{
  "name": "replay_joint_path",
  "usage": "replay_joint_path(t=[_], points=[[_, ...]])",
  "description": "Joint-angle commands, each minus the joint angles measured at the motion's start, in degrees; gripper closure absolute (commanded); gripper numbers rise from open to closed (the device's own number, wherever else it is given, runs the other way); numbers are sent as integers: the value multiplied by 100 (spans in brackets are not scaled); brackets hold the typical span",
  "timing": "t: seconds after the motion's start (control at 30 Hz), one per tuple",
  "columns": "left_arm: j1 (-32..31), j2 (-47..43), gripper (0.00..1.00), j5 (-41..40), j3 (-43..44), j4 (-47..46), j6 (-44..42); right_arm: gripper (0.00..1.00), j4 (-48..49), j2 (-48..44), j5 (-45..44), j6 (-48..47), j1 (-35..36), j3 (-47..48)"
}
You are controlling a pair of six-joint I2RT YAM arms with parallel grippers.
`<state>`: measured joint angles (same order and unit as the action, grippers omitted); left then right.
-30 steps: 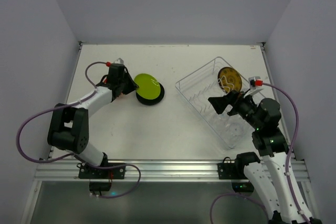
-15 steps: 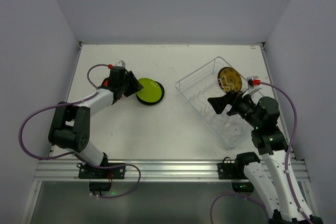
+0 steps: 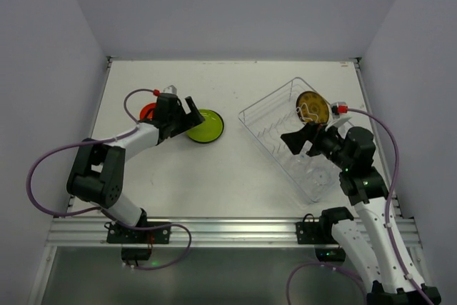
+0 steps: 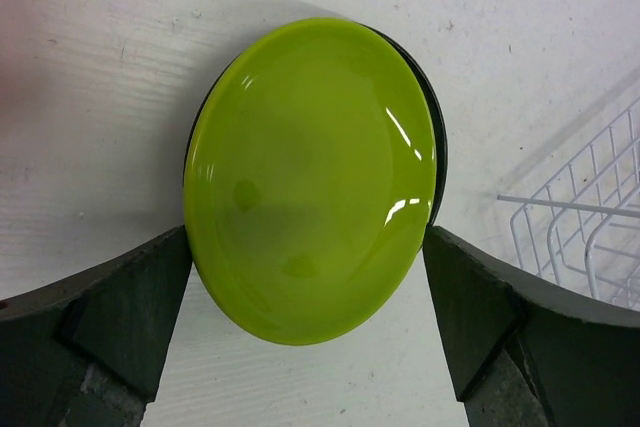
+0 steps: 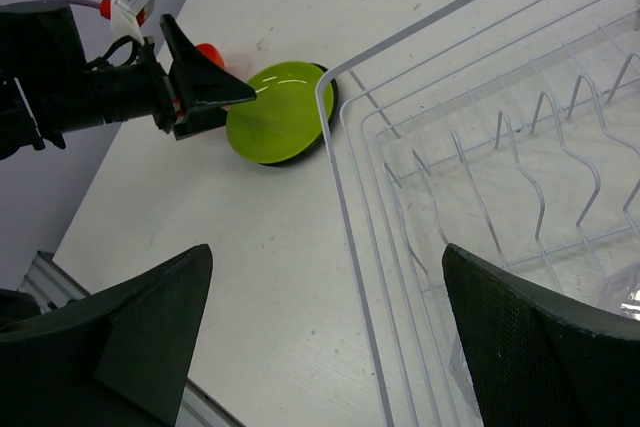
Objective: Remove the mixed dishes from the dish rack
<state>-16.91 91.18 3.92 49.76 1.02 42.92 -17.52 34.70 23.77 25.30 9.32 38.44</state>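
I will next swing my right gripper outward and down onto the olive-yellow plate's far rim (image 3: 325, 100), which lies outward of it, as that side of the plate is clear of the rack's wires.
The lime-green plate (image 4: 310, 177) lies flat on a black plate (image 4: 437, 137) at the table's left middle, also seen as the lime-green plate (image 3: 206, 126). My left gripper (image 3: 186, 112) is open, its fingers (image 4: 120, 307) spread on either side of the plate's near edge without pinching it. An orange bowl (image 3: 148, 111) peeks out behind the left arm. The dish rack (image 3: 282, 144) sits at the right with an olive-yellow patterned plate (image 3: 312, 107) standing in its wire holder (image 5: 540, 147). My right gripper (image 3: 300, 139) hovers open over the rack's left rim (image 5: 345, 157), holding nothing.
The rack lies at an angle, close to the table's right edge (image 3: 371, 126). Bare white tabletop (image 3: 228, 169) separates the plate stack from the rack. Walls enclose the table at the back and on both sides.
My left gripper went from shut to open and let go of the lime-green plate, which was tilted and now lies flat on the black plate. The right arm shifted only slightly.
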Motion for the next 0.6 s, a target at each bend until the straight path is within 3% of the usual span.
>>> replay_joint_path(t=[0.0, 0.23, 0.37, 0.57], points=[[-111, -223, 0, -269, -19, -110, -11, 1, -15, 72, 120, -148, -9, 182], [-225, -136, 0, -331, 218, 486, -266, 1, -278, 353, -671, -262, -9, 436], [-217, 75, 0, -261, 543, 1092, -416, 1, -401, 739, -1723, -210, -18, 656], [-225, -91, 0, -304, 825, 1558, -503, 1, -604, 1144, -2561, -183, -9, 955]])
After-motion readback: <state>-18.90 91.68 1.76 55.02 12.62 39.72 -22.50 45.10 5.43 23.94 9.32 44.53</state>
